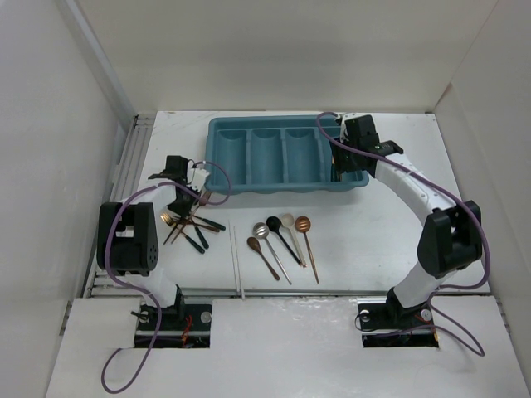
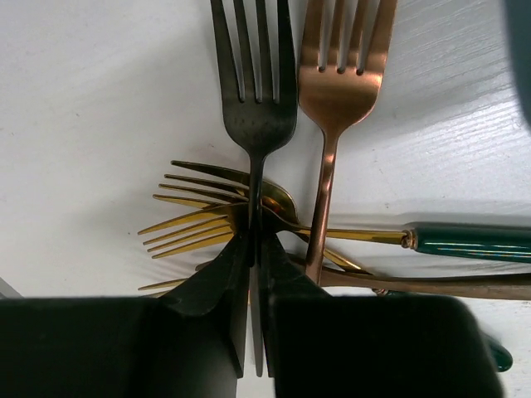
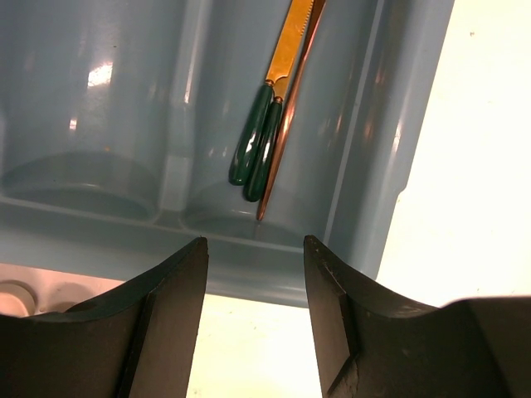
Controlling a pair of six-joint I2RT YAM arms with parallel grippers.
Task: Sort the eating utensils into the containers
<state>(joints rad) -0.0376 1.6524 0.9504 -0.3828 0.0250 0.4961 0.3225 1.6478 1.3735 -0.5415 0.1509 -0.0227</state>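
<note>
The robot will next lift its left gripper outward off the fork pile (image 1: 189, 225) and then lower the black fork into the teal tray's nearest slot, which is empty.
In the left wrist view my left gripper (image 2: 255, 242) is shut on the thin handle of a black fork (image 2: 255, 108), its tines pointing away. A copper fork (image 2: 335, 91) lies beside it, on a crossed pile of gold forks (image 2: 196, 217). From above, this gripper (image 1: 185, 202) sits over the fork pile (image 1: 189, 225), left of the teal tray (image 1: 249, 184). My right gripper (image 1: 348, 172) hangs open and empty over the tray's rightmost slot (image 3: 348, 124), where green-handled gold knives (image 3: 255, 149) and a copper utensil (image 3: 290, 108) lie.
Several spoons (image 1: 282, 236) in black, silver, cream and copper lie in a row at mid-table. White chopsticks (image 1: 237, 261) lie left of them. A green-handled gold utensil (image 2: 465, 240) crosses the fork pile. White walls stand on both sides of the table.
</note>
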